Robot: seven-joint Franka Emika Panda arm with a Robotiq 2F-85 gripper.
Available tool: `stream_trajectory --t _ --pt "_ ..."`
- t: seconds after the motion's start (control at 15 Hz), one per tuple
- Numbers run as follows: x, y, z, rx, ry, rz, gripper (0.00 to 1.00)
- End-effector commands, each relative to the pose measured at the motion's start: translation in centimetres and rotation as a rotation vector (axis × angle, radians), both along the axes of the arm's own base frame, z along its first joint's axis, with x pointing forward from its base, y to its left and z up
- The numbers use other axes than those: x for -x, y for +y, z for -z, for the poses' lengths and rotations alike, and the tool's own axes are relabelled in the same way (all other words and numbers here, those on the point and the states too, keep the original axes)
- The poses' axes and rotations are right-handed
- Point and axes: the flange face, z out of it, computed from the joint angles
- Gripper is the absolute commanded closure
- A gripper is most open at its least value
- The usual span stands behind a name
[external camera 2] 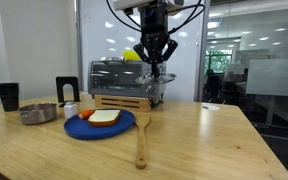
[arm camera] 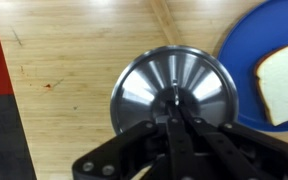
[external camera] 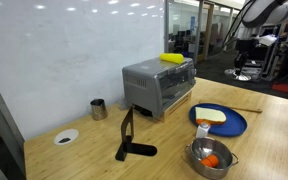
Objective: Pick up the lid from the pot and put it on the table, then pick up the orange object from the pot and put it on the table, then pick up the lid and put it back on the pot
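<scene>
My gripper will next lower the lid onto the clear, bare wood beside the spatula, away from the blue plate, and release the knob.
My gripper (arm camera: 174, 100) is shut on the knob of the shiny steel lid (arm camera: 144, 85) and holds it over the wooden table (arm camera: 74, 60), beside the blue plate. In an exterior view the gripper (external camera 2: 151, 70) hangs high above the table. The pot (external camera: 194, 152) stands open near the table's front edge with the orange object (external camera: 212, 160) inside. The pot also shows at the left in an exterior view (external camera 2: 39, 113).
A blue plate (external camera: 234, 126) with a bread slice (external camera: 211, 116) lies behind the pot. A toaster oven (external camera: 159, 85) carries a yellow item (external camera: 172, 58). A metal cup (external camera: 99, 108), a white dish (external camera: 66, 136), a black stand (external camera: 129, 140) and a wooden spatula (external camera 2: 141, 140) are on the table.
</scene>
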Motion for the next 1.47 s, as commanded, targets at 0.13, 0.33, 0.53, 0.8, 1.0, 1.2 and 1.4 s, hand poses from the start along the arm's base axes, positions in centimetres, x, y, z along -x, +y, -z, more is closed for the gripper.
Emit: stream_trajectory --t 0.13,0.33,0.53,0.8,1.0,1.2,1.4 --pt "-3.2 -3.5 4.8 -0.048 0.021 0.165 0.99" --pt "-4.0 -4.5 7.8 -0.074 0.054 0.219 0.99" --pt "-4.5 -5.0 10.4 -0.089 0.088 0.251 0.99" --pt "-4.9 -5.4 13.7 -0.084 0.136 0.282 0.99" --pt "-4.8 -5.5 15.4 -0.092 0.161 0.305 0.99" --pt "-4.7 -5.6 16.4 -0.095 0.174 0.319 0.99" --pt "-4.6 -5.7 16.8 -0.097 0.179 0.325 0.99"
